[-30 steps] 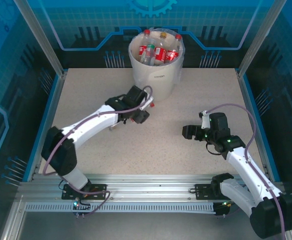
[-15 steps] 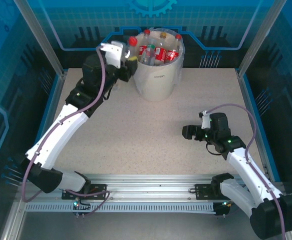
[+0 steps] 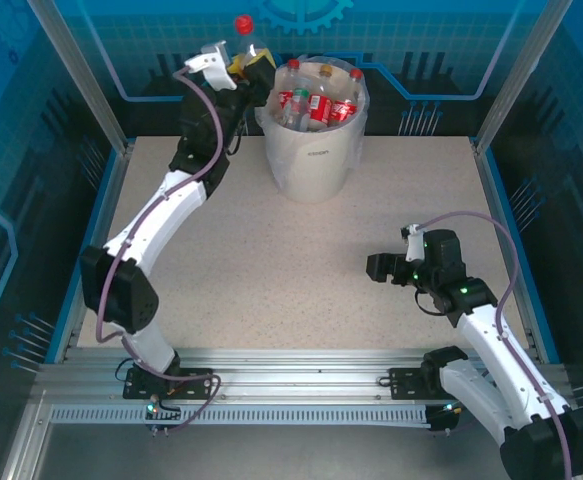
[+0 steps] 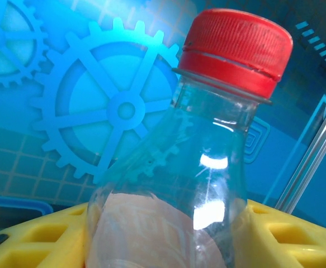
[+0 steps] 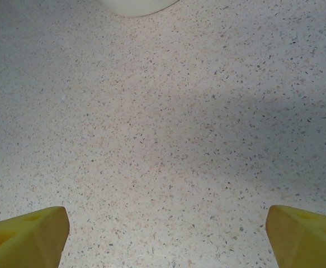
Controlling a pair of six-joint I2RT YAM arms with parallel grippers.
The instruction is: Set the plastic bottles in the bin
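The bottle is outside the bin's rim, so the left gripper needs to swing over the bin's opening [image 3: 299, 88], which is beside and below the gripper, then go down and let go.
My left gripper [image 3: 249, 62] is raised high beside the bin's left rim, shut on a clear red-capped plastic bottle [image 3: 245, 38] that stands upright, cap up. In the left wrist view that bottle [image 4: 202, 167] sits squeezed between the yellow fingers [image 4: 34, 240], its pale label low down. The off-white bin [image 3: 313, 150], lined with a clear bag, holds several red-capped bottles [image 3: 316, 100]. My right gripper [image 3: 389, 262] hovers low over the bare table at the right, open, with nothing between its yellow fingertips [image 5: 28, 234].
The speckled table [image 3: 271, 280] is ringed by blue walls and aluminium posts [image 3: 76, 75]. The bin's base [image 5: 137, 5] shows at the top edge of the right wrist view. A metal rail [image 3: 291, 385] runs along the near edge.
The left arm has lifted the bottle from the table's middle up and back to beside and above the bin's left rim. The right arm has barely moved.
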